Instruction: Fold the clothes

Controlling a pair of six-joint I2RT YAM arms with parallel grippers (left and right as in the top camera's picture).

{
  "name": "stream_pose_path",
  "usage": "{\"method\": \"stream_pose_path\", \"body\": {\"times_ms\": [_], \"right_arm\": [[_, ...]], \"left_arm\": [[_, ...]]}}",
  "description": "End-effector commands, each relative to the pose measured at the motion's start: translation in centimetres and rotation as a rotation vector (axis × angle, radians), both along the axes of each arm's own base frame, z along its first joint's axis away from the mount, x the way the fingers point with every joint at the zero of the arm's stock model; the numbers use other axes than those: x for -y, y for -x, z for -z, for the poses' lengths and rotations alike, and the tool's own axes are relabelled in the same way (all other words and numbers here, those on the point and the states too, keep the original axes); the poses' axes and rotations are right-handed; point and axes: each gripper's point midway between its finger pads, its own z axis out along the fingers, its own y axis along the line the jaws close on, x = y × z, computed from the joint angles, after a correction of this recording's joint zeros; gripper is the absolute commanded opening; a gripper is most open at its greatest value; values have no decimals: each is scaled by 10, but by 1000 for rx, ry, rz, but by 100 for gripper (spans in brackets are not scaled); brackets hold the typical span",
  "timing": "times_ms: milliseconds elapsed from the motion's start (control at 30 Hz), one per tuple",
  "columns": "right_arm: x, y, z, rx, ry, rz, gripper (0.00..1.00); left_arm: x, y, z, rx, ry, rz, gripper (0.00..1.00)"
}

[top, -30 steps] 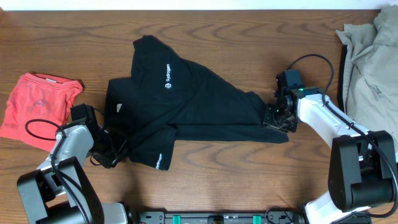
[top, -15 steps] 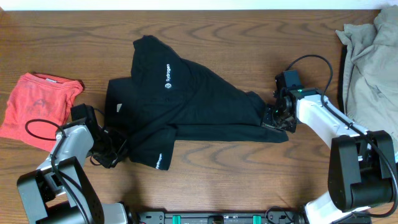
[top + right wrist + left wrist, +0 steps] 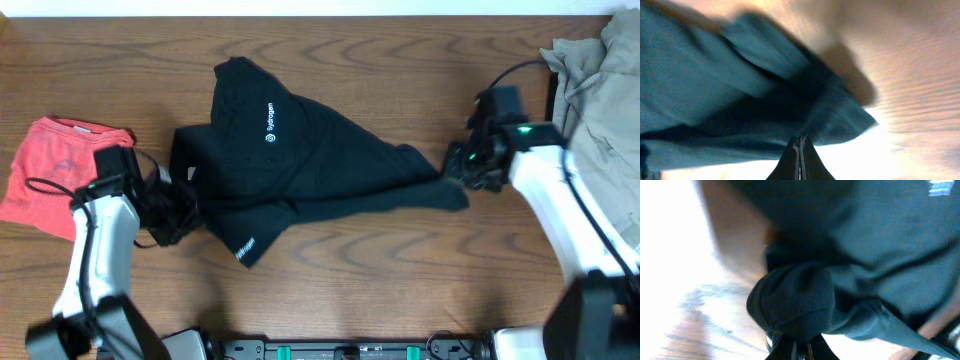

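My right gripper rises toward the beige garment next, will come away without the black shirt's corner, and then needs to return to it, as the shirt is still crumpled.
The black shirt lies crumpled across the middle of the table, white logo lettering showing near its top. My left gripper is shut on a bunched fold of the black shirt at its left edge and holds it raised. My right gripper is shut on the black shirt's right corner, lifted off the wood. A coral-red tee lies at the far left. A beige garment lies heaped at the far right.
The wooden table shows bare along the front. Cables trail from both arms near the grippers. A white wall edge runs along the back.
Both arms have risen and pulled outward with the shirt. The right corner has lifted and moved right; the left edge and lower sleeve have been drawn up and left.
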Motion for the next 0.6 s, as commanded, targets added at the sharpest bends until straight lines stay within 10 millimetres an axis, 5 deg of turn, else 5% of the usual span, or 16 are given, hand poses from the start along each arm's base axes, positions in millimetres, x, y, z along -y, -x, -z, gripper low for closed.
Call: {"method": "stream_pose_path", "body": {"times_ms": [0,200,567], "right_arm": [[9,-9,-44,122,14,-16,1],[23,-7,-88,221,102,-31,1],[62,-3,-184,441,198,29,1]], "left_arm": [[11,-20,-46,166,-16,90,6],[34,-39,-122,396,-27,174,6],[44,-48,-241,688,-48,223,6]]}}
